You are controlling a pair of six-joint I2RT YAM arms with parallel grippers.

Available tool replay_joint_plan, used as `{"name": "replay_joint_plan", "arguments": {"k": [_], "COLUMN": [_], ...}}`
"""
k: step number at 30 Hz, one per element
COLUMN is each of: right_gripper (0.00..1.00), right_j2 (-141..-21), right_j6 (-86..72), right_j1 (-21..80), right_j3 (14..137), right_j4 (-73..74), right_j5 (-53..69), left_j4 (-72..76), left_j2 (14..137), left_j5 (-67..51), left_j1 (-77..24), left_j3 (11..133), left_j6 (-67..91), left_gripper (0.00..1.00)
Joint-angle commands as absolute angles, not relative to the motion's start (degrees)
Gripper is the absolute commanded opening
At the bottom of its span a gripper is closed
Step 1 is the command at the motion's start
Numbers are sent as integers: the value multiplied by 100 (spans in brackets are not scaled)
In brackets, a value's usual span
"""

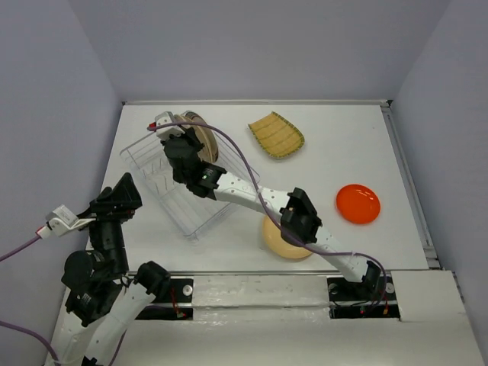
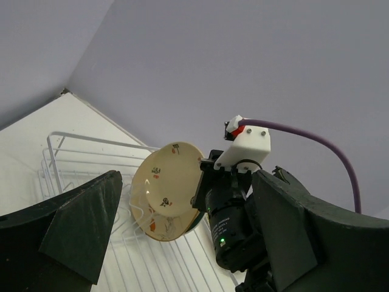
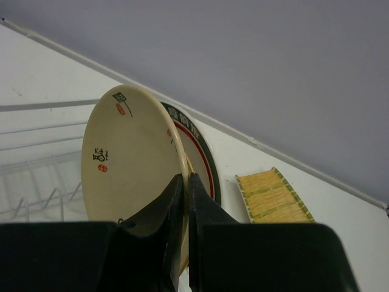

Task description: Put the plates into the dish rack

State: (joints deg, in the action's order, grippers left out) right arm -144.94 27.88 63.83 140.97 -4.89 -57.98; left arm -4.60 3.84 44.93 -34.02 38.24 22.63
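Next, my right gripper lowers the upright tan plate among the rack's wire dividers below, alongside the white plate, and releases the tan plate's rim.
The clear wire dish rack (image 1: 177, 200) lies left of centre on the table. My right gripper (image 1: 185, 146) reaches over its far end, shut on the rim of a tan plate (image 3: 124, 164) held upright among the dividers. A white plate with a dark green-red rim (image 3: 205, 159) stands just behind it. The held plate also shows in the left wrist view (image 2: 164, 190). My left gripper (image 1: 122, 195) is open and empty, at the rack's left side. A yellow ribbed plate (image 1: 276, 135), an orange-red plate (image 1: 357, 203) and another tan plate (image 1: 284, 242) lie on the table.
The right arm (image 1: 305, 221) stretches across the tan plate on the table and the rack's near right corner. Grey walls enclose the white table on three sides. The rack's wire dividers (image 2: 79, 152) show below the held plate.
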Motion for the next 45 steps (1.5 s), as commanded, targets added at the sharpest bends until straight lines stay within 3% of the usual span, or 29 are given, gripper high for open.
{"name": "replay_joint_plan", "arguments": {"k": [1,26,28,29,32,39,44,45], "right_gripper": [7,7,17,32,54,56,55,55], "right_j2": [-14493,-14731,-14687,-14626,-14311,-12152,-10085,-9698], "right_j6": [3452,3182,3138,2998,2376,644,-1750,-2193], "right_j1": [6372,6372,6372,6372,6372,6188,5250,4586], "right_j3": [14502,13562,13596,13718,13913,12150,9163,8627], "right_j4": [-1529,-1547,-1521,-1294,-487,289,815,904], "right_j5": [-6011,-5828,-5783,-5748,-5459,-3792,-3051,-2641], "left_j4": [-255,-229,-229,-229,-229,-220,-123,-62], "left_j2": [325,343,343,351,387,378,290,273], "left_j5": [4693,4562,4562,4553,4518,4351,4035,3947], "left_j1": [-3357,-3357,-3357,-3357,-3357,-3358,-3366,-3375], "left_j3": [3929,3911,3911,3911,3911,3911,3859,3850], "left_j6": [2320,2276,2276,2276,2276,2259,2101,2074], "left_gripper": [99,99,99,99,99,99,99,99]}}
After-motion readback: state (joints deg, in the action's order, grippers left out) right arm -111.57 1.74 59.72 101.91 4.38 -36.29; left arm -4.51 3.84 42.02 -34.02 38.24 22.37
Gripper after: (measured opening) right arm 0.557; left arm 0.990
